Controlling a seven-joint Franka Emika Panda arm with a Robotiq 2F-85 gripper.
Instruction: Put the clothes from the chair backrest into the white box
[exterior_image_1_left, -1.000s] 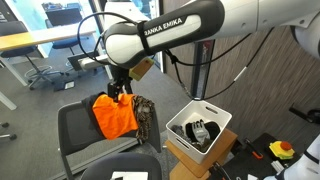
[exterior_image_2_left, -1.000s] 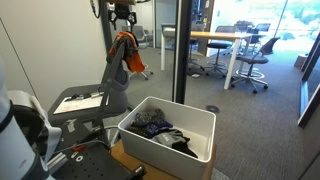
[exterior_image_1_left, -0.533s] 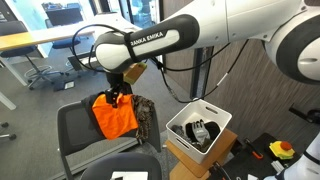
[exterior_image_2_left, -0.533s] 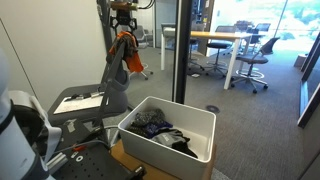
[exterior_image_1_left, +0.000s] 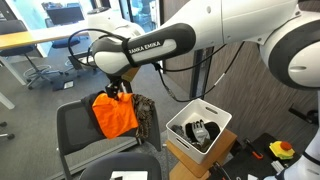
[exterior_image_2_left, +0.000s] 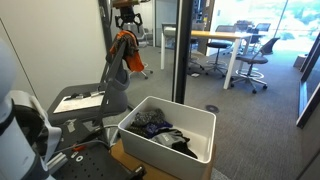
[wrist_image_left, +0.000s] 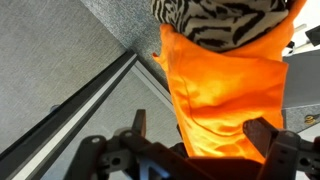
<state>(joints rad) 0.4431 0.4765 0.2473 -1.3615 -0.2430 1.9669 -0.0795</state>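
I will next move my gripper a little toward the patterned garment (exterior_image_1_left: 144, 118), over the orange garment's upper part (exterior_image_1_left: 117, 100), and close it there, because that cloth already reaches across the gap between its open fingers.
The bright orange garment (exterior_image_1_left: 115, 117) hangs over the dark grey chair backrest (exterior_image_1_left: 75, 125), with the brown-and-tan patterned garment (exterior_image_1_left: 144, 118) beside it. In the wrist view the orange garment (wrist_image_left: 225, 90) fills the middle and the patterned garment (wrist_image_left: 215, 18) is at the top. My gripper (wrist_image_left: 200, 130) is open, one finger on each side of the orange cloth's top edge; it also shows in both exterior views (exterior_image_1_left: 118, 92) (exterior_image_2_left: 125, 25). The white box (exterior_image_1_left: 215, 108) (exterior_image_2_left: 160, 150) stands beside the chair and holds dark clothes (exterior_image_2_left: 160, 125).
A light wooden stand (exterior_image_1_left: 195, 160) sits under the white box. Paper (exterior_image_2_left: 80, 100) lies on the chair seat. A dark pillar (exterior_image_2_left: 183, 50) stands behind the box. Desks and office chairs (exterior_image_2_left: 250, 60) fill the background.
My arm's upper links have swung sideways while the gripper has stayed at the top of the orange garment. Both garments still hang on the backrest.
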